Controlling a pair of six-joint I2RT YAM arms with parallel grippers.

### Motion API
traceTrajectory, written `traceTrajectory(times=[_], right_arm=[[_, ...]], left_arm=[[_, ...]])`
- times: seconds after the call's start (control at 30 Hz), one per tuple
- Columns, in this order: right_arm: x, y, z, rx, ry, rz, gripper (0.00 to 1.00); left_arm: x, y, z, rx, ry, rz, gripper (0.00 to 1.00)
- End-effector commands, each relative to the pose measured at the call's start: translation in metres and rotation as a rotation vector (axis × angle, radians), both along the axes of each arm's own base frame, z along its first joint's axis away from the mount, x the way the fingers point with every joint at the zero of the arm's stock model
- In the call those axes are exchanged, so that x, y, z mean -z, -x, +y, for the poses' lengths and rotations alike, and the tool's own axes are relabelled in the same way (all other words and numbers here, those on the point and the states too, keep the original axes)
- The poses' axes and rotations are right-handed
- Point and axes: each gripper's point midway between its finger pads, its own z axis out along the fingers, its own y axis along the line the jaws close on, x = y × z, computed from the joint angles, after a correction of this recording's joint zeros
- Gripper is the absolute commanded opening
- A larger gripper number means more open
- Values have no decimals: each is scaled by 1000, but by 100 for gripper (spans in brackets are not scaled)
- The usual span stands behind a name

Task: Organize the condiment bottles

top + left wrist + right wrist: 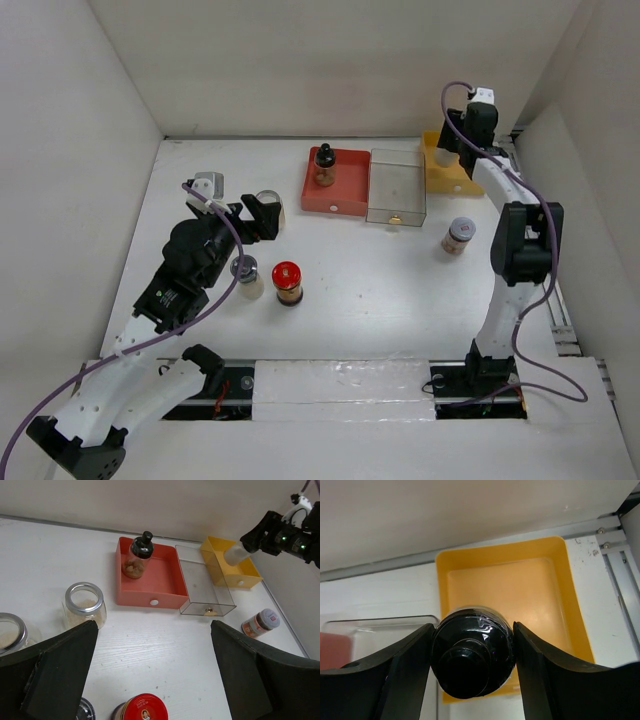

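Note:
I should move my right gripper down toward the side of the clear grey tray and let go of the black-capped bottle on the empty bottom of the yellow tray, which is below it.
My right gripper is shut on a black-capped bottle and holds it above the yellow tray; it also shows in the top view. My left gripper is open and empty, high over the table behind a red-capped dark jar. A second black-capped amber bottle stands in the red tray. A silver-lidded jar sits just beyond the left gripper. A whitish-lidded jar, a small grey-capped bottle and a grey-lidded jar stand on the table.
A clear grey tray lies between the red and yellow trays at the back. White walls close in the table on the left, back and right. A metal rail runs along the right edge.

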Motion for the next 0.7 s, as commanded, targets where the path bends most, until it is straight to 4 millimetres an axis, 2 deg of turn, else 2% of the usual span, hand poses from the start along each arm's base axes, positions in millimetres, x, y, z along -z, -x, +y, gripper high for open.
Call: traceTrajectory(times=[0.0,0.03,0.1,0.13,0.2,0.23,0.27,0.3,0.4,0.6,0.67], right_arm=[[-51,-23,1,-59,24,-140,45],[-35,-27,1,-63,31,-101,45],[-21,-24,1,-63,30,-57,45],[-3,-19,1,-64,29,-14,45],[12,-7,-3,-37,25,25,44],[36,7,-4,-22,19,79,40],[28,15,-2,-12,18,71,40],[29,24,-10,29,36,81,40],[29,51,-10,53,42,98,40],[32,92,8,53,34,119,41],[32,99,23,30,18,108,41]], left_arm=[[-8,-2,-3,8,26,-31,93],[-8,-2,-3,8,25,-31,93],[-8,-2,-3,8,25,-31,92],[-8,-2,-3,8,25,-31,92],[-8,-2,-3,8,25,-31,92],[-8,-2,-3,8,25,-31,92],[-8,-2,-3,8,25,-31,92],[-8,-2,-3,8,25,-31,92],[-5,-3,-6,19,21,-23,92],[-8,0,-7,31,27,-31,92],[-11,2,-6,31,32,-39,92]])
